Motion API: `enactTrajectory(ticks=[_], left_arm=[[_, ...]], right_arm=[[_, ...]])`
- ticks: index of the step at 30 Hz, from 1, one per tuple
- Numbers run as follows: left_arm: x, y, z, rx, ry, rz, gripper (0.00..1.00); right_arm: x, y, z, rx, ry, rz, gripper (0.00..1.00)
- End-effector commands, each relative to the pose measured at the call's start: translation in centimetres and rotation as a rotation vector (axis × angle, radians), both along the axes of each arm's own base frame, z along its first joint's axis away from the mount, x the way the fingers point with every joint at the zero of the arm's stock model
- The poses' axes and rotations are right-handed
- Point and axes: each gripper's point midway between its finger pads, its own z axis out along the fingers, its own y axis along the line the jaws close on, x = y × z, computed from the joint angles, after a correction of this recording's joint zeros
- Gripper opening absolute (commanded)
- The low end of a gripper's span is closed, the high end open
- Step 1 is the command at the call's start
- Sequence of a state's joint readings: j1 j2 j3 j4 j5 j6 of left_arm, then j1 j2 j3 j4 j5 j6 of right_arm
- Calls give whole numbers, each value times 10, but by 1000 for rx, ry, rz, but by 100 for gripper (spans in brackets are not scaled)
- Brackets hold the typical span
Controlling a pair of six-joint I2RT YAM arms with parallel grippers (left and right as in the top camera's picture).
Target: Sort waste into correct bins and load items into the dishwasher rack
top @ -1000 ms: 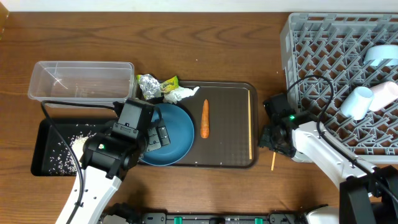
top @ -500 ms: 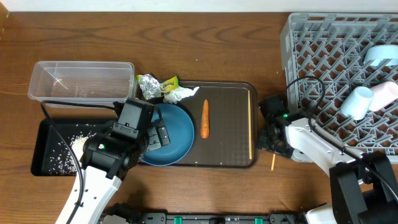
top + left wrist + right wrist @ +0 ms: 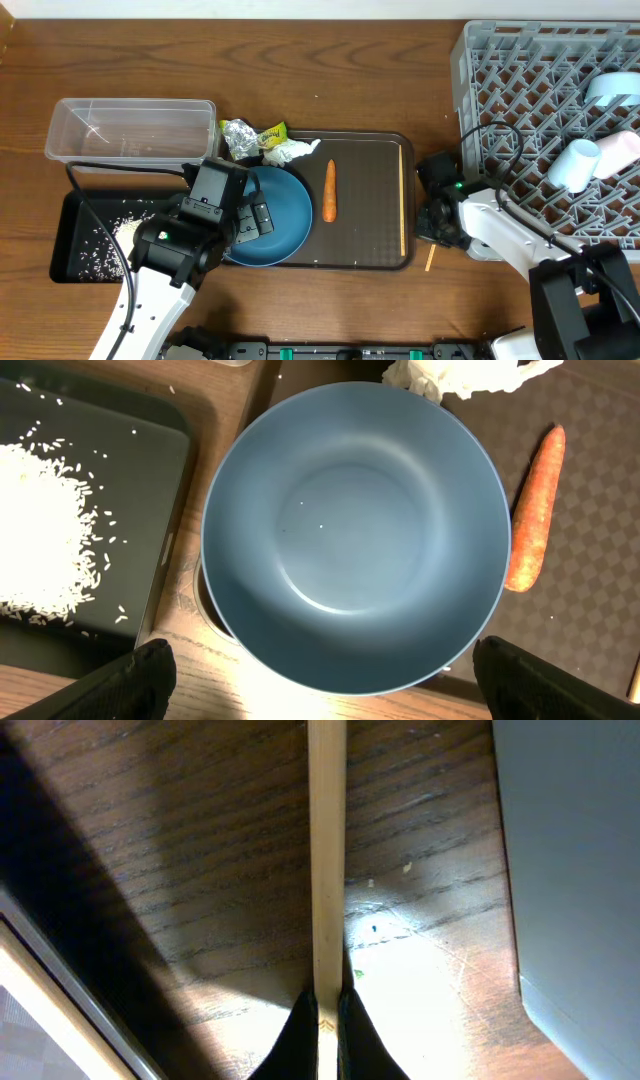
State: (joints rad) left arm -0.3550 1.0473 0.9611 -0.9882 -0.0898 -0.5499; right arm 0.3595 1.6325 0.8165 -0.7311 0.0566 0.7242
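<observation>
I should lift my right gripper next, move it outward over the rack's side by the tray, and lower the chopstick into the empty part inside that side to let it go.
The dark-blue bowl point(image 3: 280, 215) point(image 3: 350, 530) sits on the left part of the brown serving tray point(image 3: 375, 150). My left gripper point(image 3: 250, 218) point(image 3: 325, 690) hangs over its near rim, open, one finger either side and touching nothing. My right gripper point(image 3: 432, 235) point(image 3: 326, 1020) is shut on a wooden chopstick point(image 3: 430, 258) point(image 3: 326, 860) lying on the table between the tray and the dishwasher rack point(image 3: 500, 60). The other chopstick point(image 3: 403, 205) lies along the tray's right side. The carrot point(image 3: 330, 190) point(image 3: 530, 510), tissue point(image 3: 290, 152) and wrapper point(image 3: 250, 135) lie nearby.
The clear tub point(image 3: 130, 130) stands at the back left, with the black tray point(image 3: 75, 215) holding rice point(image 3: 125, 230) point(image 3: 40, 530) in front of it. A white cup point(image 3: 572, 165) and a light-blue bowl point(image 3: 610, 88) sit in the rack. The rack's grey wall point(image 3: 580, 870) is close on the right.
My right gripper has closed on the chopstick on the table, and the stick's near end has swung slightly left. The left arm and the bowl have not moved.
</observation>
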Motion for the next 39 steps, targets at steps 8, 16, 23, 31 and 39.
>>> enactTrajectory(ticks=[8,16,23,31,39], left_arm=[[2,3,5,14,-16,9,98],[2,3,5,14,-16,9,98],[2,3,5,14,-16,9,98],[2,3,5,14,-16,9,98],[2,3,5,14,-16,9,98]], right_arm=[[29,12,31,2,-24,32,1],[96,33,124,88,-227,185,1],[168,-17,217,-12,-503,250,1],[202,-82,236,-120,-619,336,1],[235,-95,209,-28,-657,307,1]])
